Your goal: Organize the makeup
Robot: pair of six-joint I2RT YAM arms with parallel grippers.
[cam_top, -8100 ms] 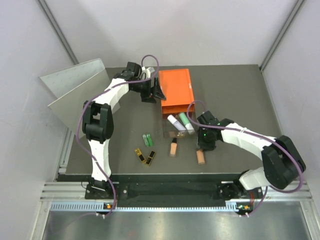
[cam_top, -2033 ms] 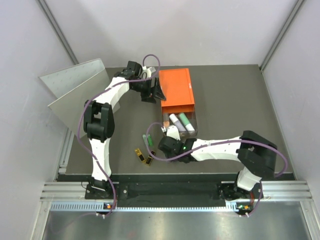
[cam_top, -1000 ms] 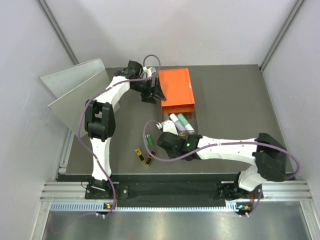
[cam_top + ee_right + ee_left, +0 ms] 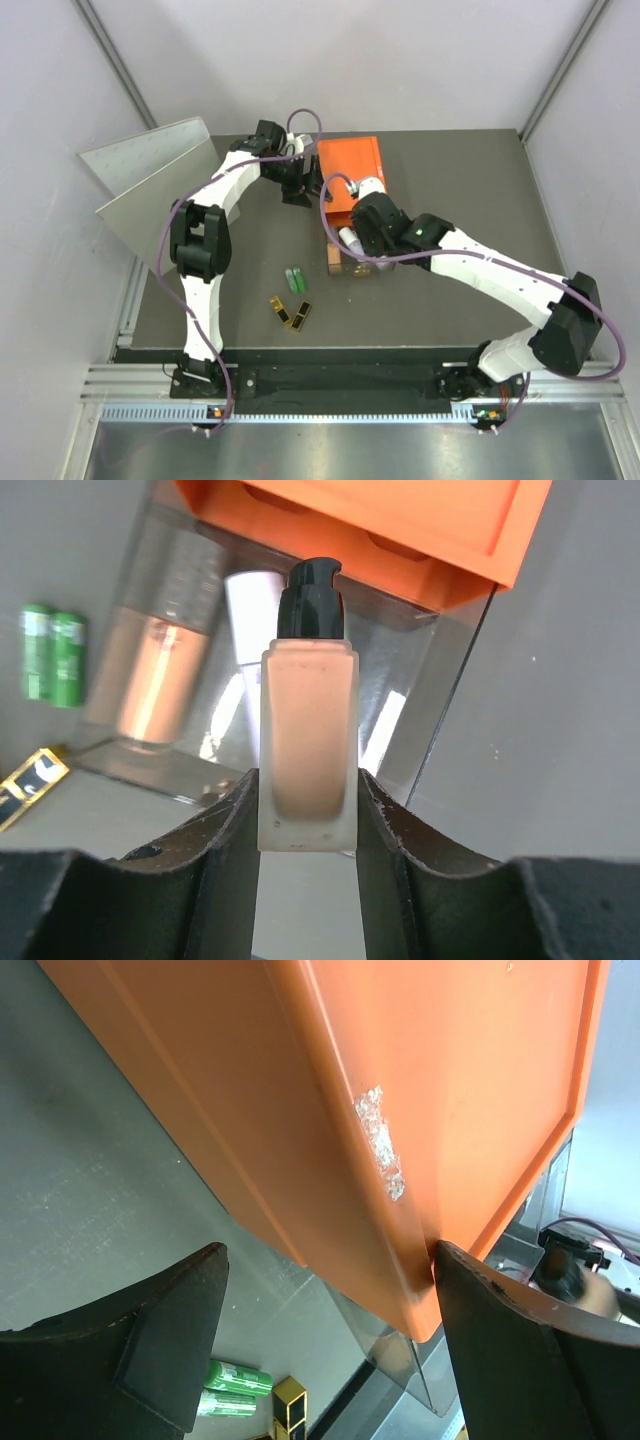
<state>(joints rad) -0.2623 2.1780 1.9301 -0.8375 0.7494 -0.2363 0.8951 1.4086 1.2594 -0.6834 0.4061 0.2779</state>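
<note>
My right gripper lowers the peach bottle into the open drawer beside the white stick next, with the black cap toward the orange box.
My right gripper (image 4: 305,802) is shut on the peach bottle (image 4: 308,742), black cap pointing away, held over the open clear drawer (image 4: 440,680) of the orange box (image 4: 400,520). An orange stick (image 4: 150,670) and a white stick (image 4: 250,605) lie in that drawer. From above, the right gripper (image 4: 358,240) hovers at the drawer (image 4: 385,262). Two green tubes (image 4: 295,278) and two black-gold cases (image 4: 292,313) lie on the table to the front left. My left gripper (image 4: 328,1252) stands open around the box's corner (image 4: 400,1160); its right finger (image 4: 530,1360) touches the box.
A grey metal sheet (image 4: 150,175) leans at the table's back left. White walls close in the table on three sides. The green tubes (image 4: 235,1385) and a gold-edged case (image 4: 290,1400) show below the left wrist.
My right gripper has swung from the table's front, near the green tubes, up and right to the drawer, carrying the bottle. The left arm has not moved.
</note>
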